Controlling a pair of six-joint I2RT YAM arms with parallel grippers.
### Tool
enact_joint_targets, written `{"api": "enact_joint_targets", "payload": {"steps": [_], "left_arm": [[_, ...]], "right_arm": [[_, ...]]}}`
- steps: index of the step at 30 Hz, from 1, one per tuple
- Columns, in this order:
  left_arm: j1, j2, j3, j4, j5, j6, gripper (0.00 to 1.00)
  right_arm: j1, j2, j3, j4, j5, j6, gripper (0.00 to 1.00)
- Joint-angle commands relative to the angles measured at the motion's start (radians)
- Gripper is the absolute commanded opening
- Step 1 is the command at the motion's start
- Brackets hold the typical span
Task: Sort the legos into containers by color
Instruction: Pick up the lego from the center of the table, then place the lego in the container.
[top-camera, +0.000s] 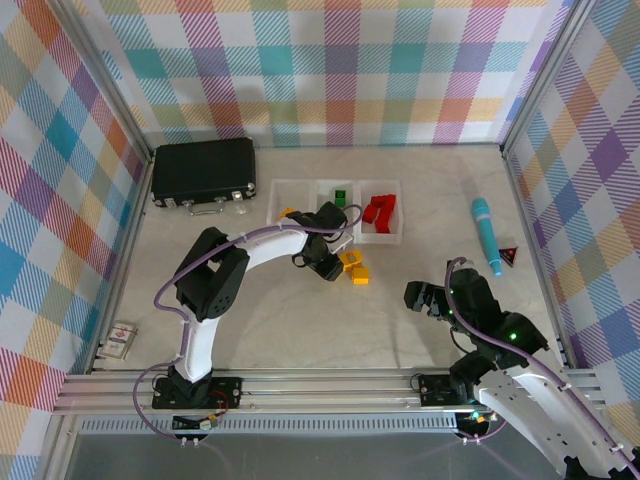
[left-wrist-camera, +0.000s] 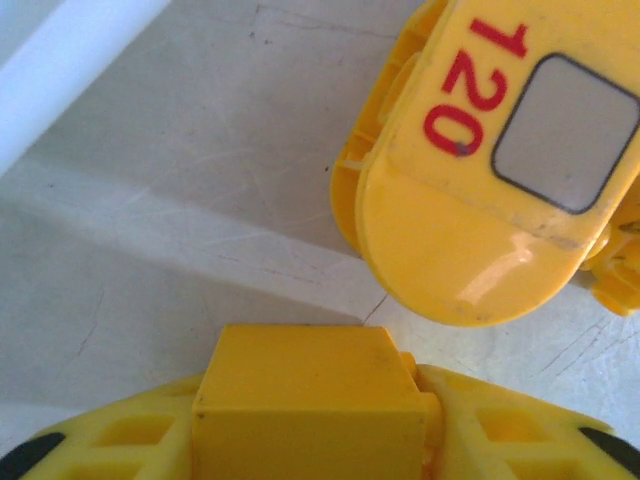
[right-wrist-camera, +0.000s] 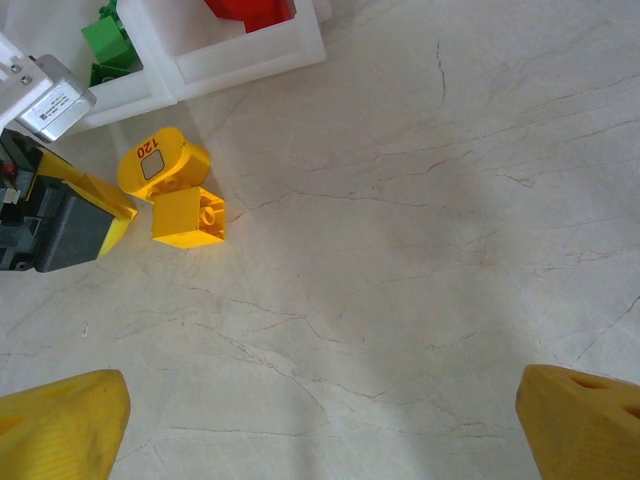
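Note:
My left gripper rises with the yellow lego next, swings outward over the bin nearest the black case and releases it there, since yellow already shows inside.
My left gripper (left-wrist-camera: 310, 432) is shut on a yellow lego (left-wrist-camera: 300, 365), both fingers pressed against its sides just above the table. A rounded yellow piece marked 120 (left-wrist-camera: 480, 190) lies right beyond it. From above, that gripper (top-camera: 330, 265) sits just in front of the containers (top-camera: 300, 183), beside two yellow legos (top-camera: 355, 268). The middle bin holds green legos (top-camera: 340, 195), the right one red legos (top-camera: 378, 210). My right gripper (top-camera: 425, 298) hovers open over bare table at the right (right-wrist-camera: 325, 425), nothing between its fingers.
A black latched case (top-camera: 203, 172) lies at the back left. A teal pen-like tool (top-camera: 486, 232) and a small dark triangle (top-camera: 509, 256) rest at the right. A small card packet (top-camera: 122, 338) sits near the left front. Checked walls enclose the table.

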Motion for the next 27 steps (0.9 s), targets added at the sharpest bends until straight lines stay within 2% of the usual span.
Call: {"api": "enact_joint_targets", "payload": {"steps": [1,4,7,13,20,27], "left_arm": [[-0.004,0.014,0.001,-0.01,0.041,-0.016,0.39],[-0.004,-0.022,-0.017,-0.007,0.027,-0.036,0.33],[-0.004,-0.097,-0.058,0.013,-0.006,-0.058,0.31],[0.022,-0.246,-0.067,0.02,-0.165,-0.105,0.3],[0.158,-0.318,-0.035,0.067,-0.243,-0.189,0.31],[0.296,-0.245,0.082,0.081,-0.286,-0.263,0.32]], "right_arm": [[-0.007,-0.011,-0.008,-0.007,0.012,0.003,0.99],[-0.007,-0.011,-0.008,-0.007,0.012,0.003,0.99],[-0.007,-0.011,-0.007,-0.008,0.01,0.001,0.99],[-0.008,-0.003,-0.007,-0.006,0.017,0.001,0.99],[-0.007,-0.001,-0.011,-0.003,0.013,0.002,0.99],[-0.007,-0.001,-0.01,-0.003,0.01,0.001,0.99]]}}
